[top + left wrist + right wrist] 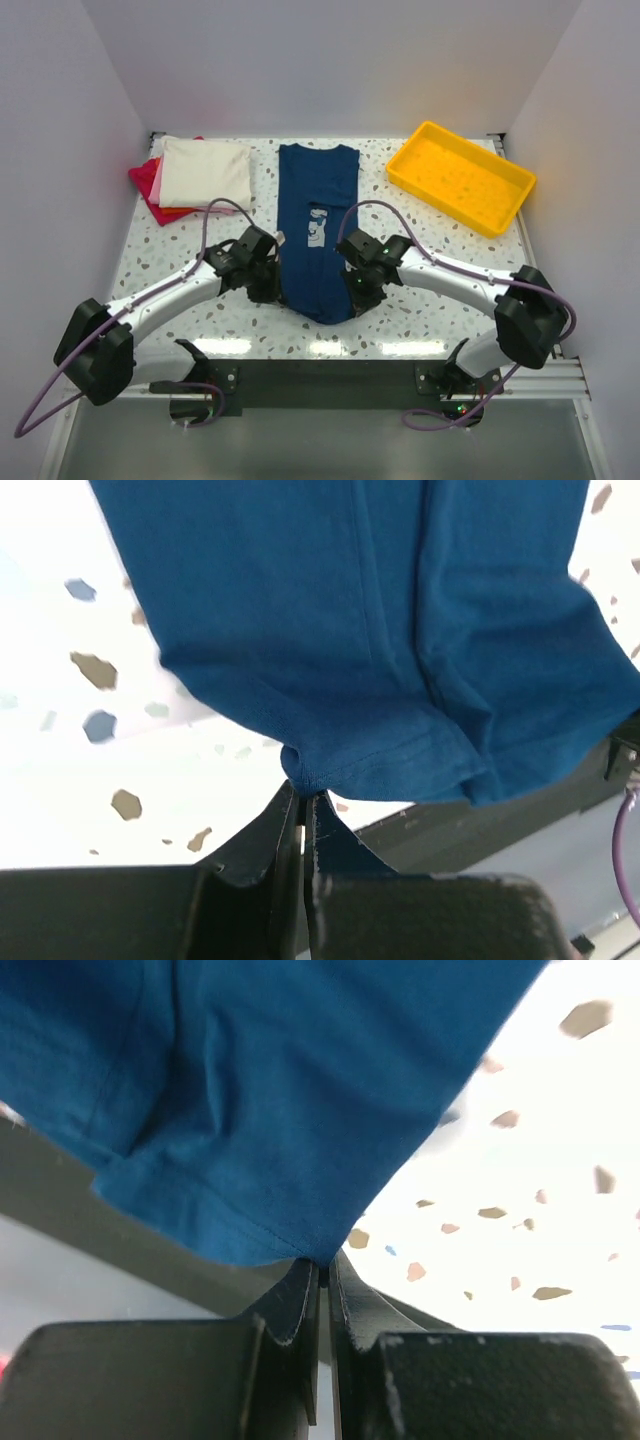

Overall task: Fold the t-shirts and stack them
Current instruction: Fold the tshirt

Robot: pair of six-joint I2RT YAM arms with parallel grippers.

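My right gripper carries the t-shirt's near corner outward next and releases it on the t-shirt's edge beside the chest print. That spot lies outward of the gripper.
The navy blue t-shirt [318, 190] lies down the middle of the table as a long narrow strip, its pale chest print [317, 229] facing up. My left gripper [271, 292] is shut on the near left hem corner; in the left wrist view its tips [303, 796] pinch the navy hem [340, 765]. My right gripper [359, 291] is shut on the near right corner, its tips [325, 1261] pinching the cloth [280, 1230]. The near end sags between them. Folded cream [206, 171], pink [156, 180] and red [150, 192] t-shirts sit stacked at the back left.
A yellow plastic tray [505, 215] stands at the back right. The table's near edge and a dark rail [330, 370] run just below the held hem. White walls close in the table on three sides.
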